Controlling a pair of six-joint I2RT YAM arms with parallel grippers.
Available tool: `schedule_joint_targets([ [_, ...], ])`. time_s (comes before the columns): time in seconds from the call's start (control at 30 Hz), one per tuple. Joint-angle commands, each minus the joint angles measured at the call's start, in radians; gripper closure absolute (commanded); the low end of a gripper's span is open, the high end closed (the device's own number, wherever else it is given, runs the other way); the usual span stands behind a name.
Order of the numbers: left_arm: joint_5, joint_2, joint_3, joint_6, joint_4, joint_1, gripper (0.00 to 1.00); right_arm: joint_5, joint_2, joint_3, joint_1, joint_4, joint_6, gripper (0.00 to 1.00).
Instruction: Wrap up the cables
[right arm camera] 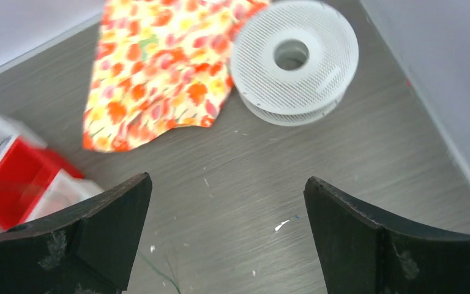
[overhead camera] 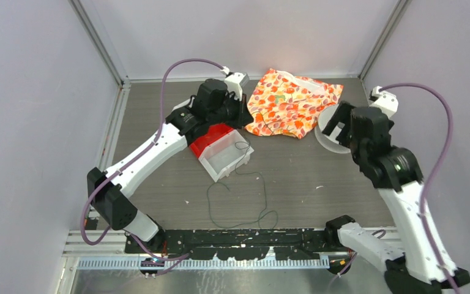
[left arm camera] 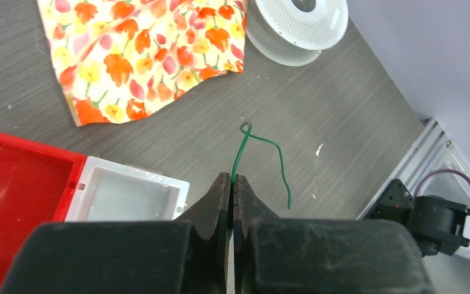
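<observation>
The right gripper lowers its open fingers to the white spool (right arm camera: 324,67) below next. They tilt sideways onto the upper disc's near rim (right arm camera: 298,111), because that disc lies flat.
A thin dark green cable (overhead camera: 263,184) lies in loose loops on the table's near middle and runs up towards the box. In the left wrist view my left gripper (left arm camera: 232,181) is shut on one stretch of the cable (left arm camera: 238,156); past the fingertips the wire curls into a small loop and ends free. In the top view the left gripper (overhead camera: 231,115) hangs over the red and white box. My right gripper (right arm camera: 227,196) is open and empty above bare table, near a white spool (right arm camera: 324,67). A bit of cable (right arm camera: 159,272) shows at its lower left.
A red and white open box (overhead camera: 223,153) stands mid-table. A floral orange cloth (overhead camera: 294,101) lies at the back. The white spool (overhead camera: 325,136) sits right of the cloth, partly under the right gripper (overhead camera: 349,125). Grey walls enclose the left, back and right.
</observation>
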Motion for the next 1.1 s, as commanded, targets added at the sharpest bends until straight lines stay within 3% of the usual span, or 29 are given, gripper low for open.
schedule_joint_targets([
  [0.0, -0.083, -0.038, 0.007, 0.005, 0.06, -0.001, 0.99, -0.27, 0.164, -0.111, -0.356, 0.13, 0.075, 0.0],
  [0.07, -0.078, -0.036, 0.016, 0.002, 0.048, -0.001, 0.99, -0.476, 0.23, -0.159, -0.573, 0.219, 0.119, 0.0],
  [0.13, -0.05, -0.037, 0.01, 0.001, 0.053, -0.001, 0.99, -0.597, 0.324, -0.19, -0.692, 0.282, 0.177, 0.0],
  [0.37, 0.001, -0.043, -0.017, -0.007, 0.064, -0.001, 0.99, -0.786, 0.496, -0.341, -0.844, 0.63, 0.343, 0.0],
  [0.47, 0.012, -0.056, -0.037, -0.005, 0.082, -0.001, 0.99, -0.85, 0.571, -0.41, -0.884, 0.805, 0.433, 0.0],
  [0.6, 0.031, -0.066, -0.042, 0.006, 0.086, -0.001, 1.0, -0.851, 0.641, -0.44, -0.889, 0.902, 0.458, 0.0],
  [0.7, 0.033, -0.073, -0.047, 0.017, 0.085, -0.001, 0.99, -0.851, 0.634, -0.448, -0.892, 0.88, 0.452, 0.0],
  [0.9, 0.046, -0.074, -0.044, 0.031, 0.07, -0.001, 1.0, -0.831, 0.63, -0.533, -0.895, 0.997, 0.462, 0.0],
  [1.07, 0.041, -0.083, -0.054, 0.034, 0.074, -0.001, 0.99, -0.828, 0.669, -0.64, -0.896, 1.231, 0.601, 0.04],
])
